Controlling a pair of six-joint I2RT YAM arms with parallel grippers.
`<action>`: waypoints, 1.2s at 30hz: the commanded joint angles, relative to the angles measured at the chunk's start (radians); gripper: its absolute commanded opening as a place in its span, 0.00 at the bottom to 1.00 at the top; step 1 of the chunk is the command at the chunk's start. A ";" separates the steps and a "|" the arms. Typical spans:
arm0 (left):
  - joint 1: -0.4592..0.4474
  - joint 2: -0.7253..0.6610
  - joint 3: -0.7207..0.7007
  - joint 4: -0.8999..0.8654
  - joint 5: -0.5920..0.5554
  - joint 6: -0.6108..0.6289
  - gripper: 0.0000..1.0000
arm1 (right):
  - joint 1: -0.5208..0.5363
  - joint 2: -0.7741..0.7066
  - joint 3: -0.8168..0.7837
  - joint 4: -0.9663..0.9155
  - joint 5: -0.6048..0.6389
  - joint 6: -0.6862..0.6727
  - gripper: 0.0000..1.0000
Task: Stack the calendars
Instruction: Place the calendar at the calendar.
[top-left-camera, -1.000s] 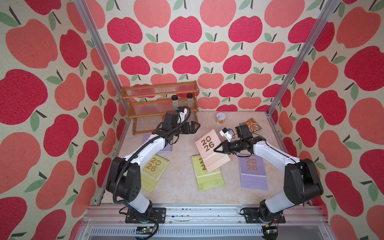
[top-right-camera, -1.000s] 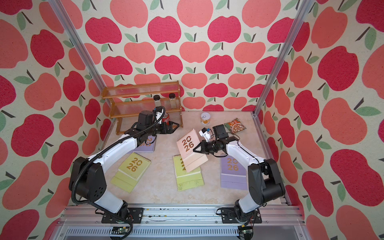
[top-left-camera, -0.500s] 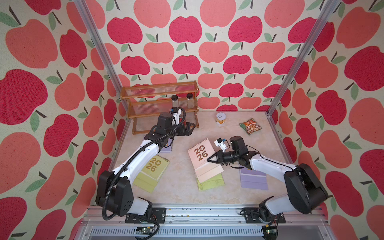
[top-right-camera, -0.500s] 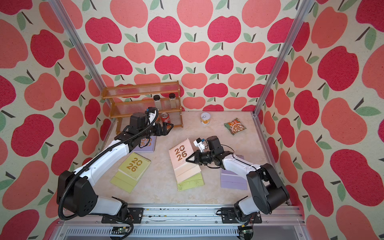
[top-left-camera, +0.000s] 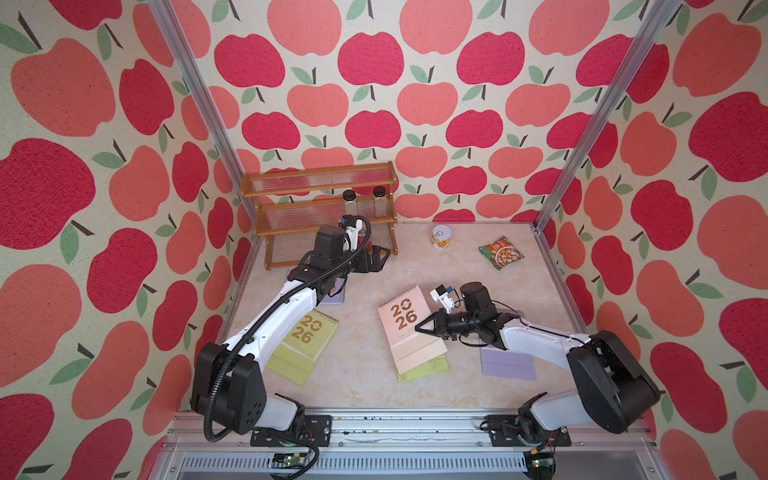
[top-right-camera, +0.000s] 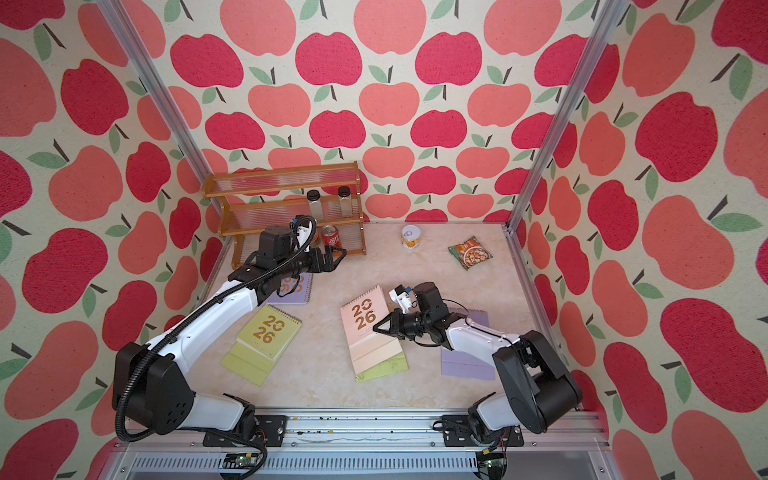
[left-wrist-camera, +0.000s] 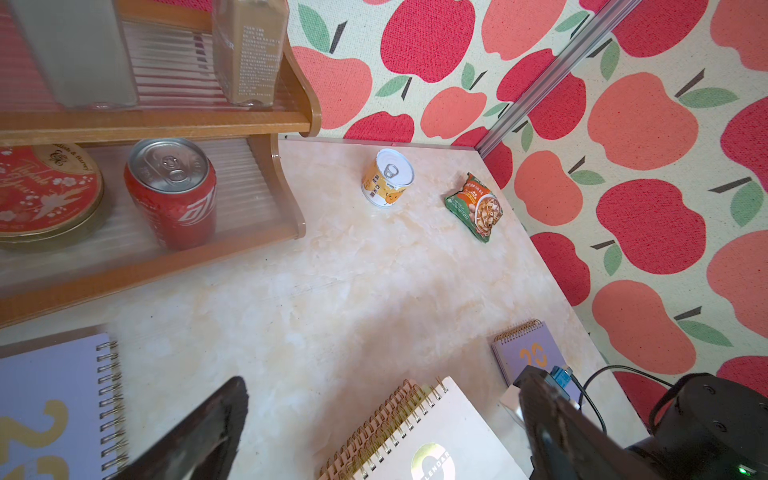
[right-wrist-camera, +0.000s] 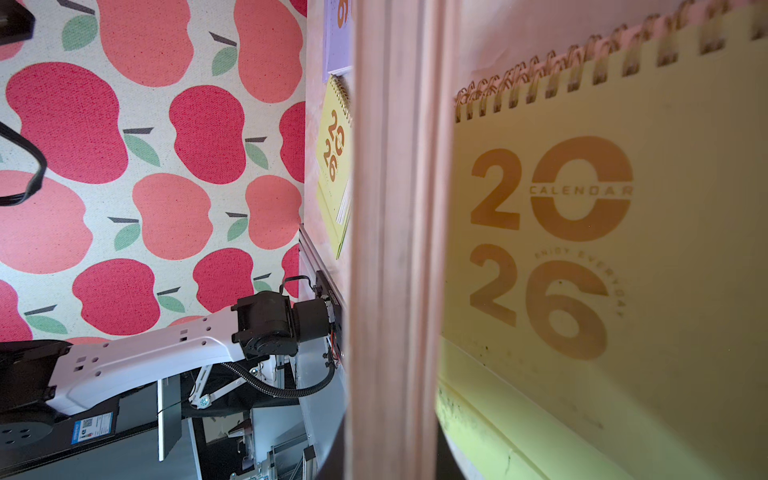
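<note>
My right gripper next lowers, lays the pink edge onto the yellow-green calendar and releases, as the pale pink calendar hangs tilted, yellow-green cover showing beneath.
My right gripper is shut on the edge of a pale pink calendar, also seen in a top view. That calendar is tilted over a yellow-green calendar mid-table. In the right wrist view the pink edge runs between the jaws, with the yellow-green cover beside it. A lilac calendar lies under my right arm. Another yellow-green calendar and a lilac one lie by my left arm. My left gripper hangs open and empty near the shelf.
A wooden shelf with bottles, a red can and a round tin stands at the back left. A small yellow can and a green snack packet sit at the back right. Patterned walls close in three sides.
My right gripper has carried the pink calendar toward the front and down over the middle yellow-green calendar. The left gripper stayed open near the shelf, barely shifting.
</note>
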 joint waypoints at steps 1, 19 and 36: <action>0.007 -0.018 -0.004 -0.015 0.000 0.010 0.99 | 0.009 -0.040 -0.025 0.074 0.017 0.023 0.00; 0.007 -0.007 -0.005 -0.009 0.008 0.003 1.00 | 0.026 -0.055 -0.108 0.133 0.059 0.058 0.00; 0.006 -0.008 -0.013 -0.007 0.016 0.003 0.99 | 0.054 -0.042 -0.132 0.106 0.109 0.034 0.00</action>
